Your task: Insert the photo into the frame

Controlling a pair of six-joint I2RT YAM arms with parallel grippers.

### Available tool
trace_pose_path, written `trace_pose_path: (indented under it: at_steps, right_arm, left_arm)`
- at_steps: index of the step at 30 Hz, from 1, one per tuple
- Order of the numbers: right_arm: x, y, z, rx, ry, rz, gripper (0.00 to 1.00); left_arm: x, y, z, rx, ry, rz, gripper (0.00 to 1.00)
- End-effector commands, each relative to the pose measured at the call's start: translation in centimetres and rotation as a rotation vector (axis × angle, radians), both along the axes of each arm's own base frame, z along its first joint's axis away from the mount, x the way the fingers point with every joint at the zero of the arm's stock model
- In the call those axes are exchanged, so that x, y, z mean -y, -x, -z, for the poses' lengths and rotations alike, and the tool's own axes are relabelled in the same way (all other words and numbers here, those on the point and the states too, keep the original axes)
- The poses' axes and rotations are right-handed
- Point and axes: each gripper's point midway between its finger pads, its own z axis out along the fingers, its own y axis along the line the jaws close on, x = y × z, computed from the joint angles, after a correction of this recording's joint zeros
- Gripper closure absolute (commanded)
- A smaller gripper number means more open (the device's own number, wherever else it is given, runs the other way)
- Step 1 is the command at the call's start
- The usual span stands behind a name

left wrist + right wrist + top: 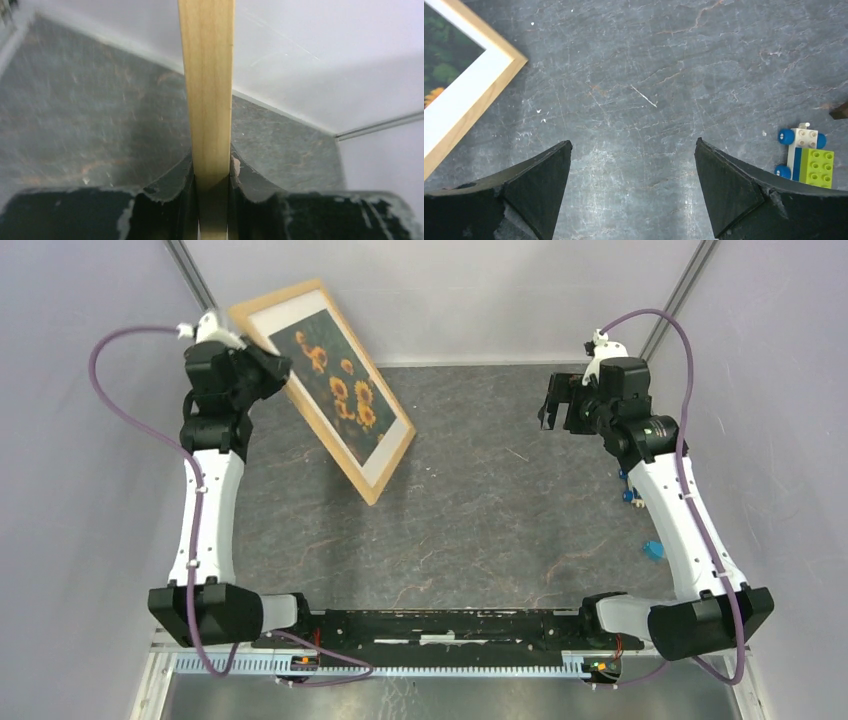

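The robot's left gripper will next go down and pull back toward the side, bringing the frame's raised edge down toward the table, because the photo (338, 388) sits inside the frame.
The light wooden frame (392, 465) stands tilted at the back left, its lower corner near the table. Inside it sit a white mat and the sunflower photo (338, 388). My left gripper (272, 368) is shut on the frame's upper left edge; in the left wrist view the wooden edge (207, 90) rises straight up from between the black fingers (170, 185). My right gripper (558, 405) hangs open at the back right, well apart from the frame. Its wrist view shows bare table between its fingertips (549, 170) and the frame's corner (506, 62) at upper left.
A small toy of blue, white and lime-green bricks (808, 157) lies on the dark stone-patterned table (480, 520) by the right arm; in the top view blue pieces (652, 550) show beside that arm. Grey walls close in on three sides.
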Motion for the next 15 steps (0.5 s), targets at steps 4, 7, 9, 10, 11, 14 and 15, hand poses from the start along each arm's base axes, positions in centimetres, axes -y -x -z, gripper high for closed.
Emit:
trace_pose_path:
  at_steps: [4,7,9,10,11,14,15]
  right_arm:
    - [-0.9,0.1,-1.5,0.086,-0.03,-0.05,0.02]
    - [-1.4,-0.1,-0.4,0.064,-0.04,-0.072,0.03]
    - [-1.5,-0.2,0.5,0.048,-0.043,-0.078,0.03]
    - [-1.6,-0.1,1.0,0.04,-0.045,-0.081,0.03]
    - [-1.7,0.0,1.3,0.032,-0.046,-0.085,0.03]
    - [-1.9,0.4,2.2,0.016,-0.054,-0.102,0.02]
    - [-1.9,0.6,2.4,0.01,-0.055,-0.105,0.02]
  left_arm:
    - [-9.6,0.5,4.3,0.077,0.494,-0.168,0.98]
    - [-12.4,1.0,8.8,0.092,0.599,-0.229,0.98]
    - [-14.1,1.1,11.3,0.129,0.676,-0.276,0.98]
    - [-14.5,1.1,12.5,0.132,0.703,-0.285,0.98]
    - [-14.9,0.7,13.1,0.155,0.728,-0.279,0.98]
    - [-15.8,-0.2,15.7,0.142,0.764,-0.292,0.98]
    - [-15.9,-0.3,16.3,0.14,0.772,-0.298,0.98]
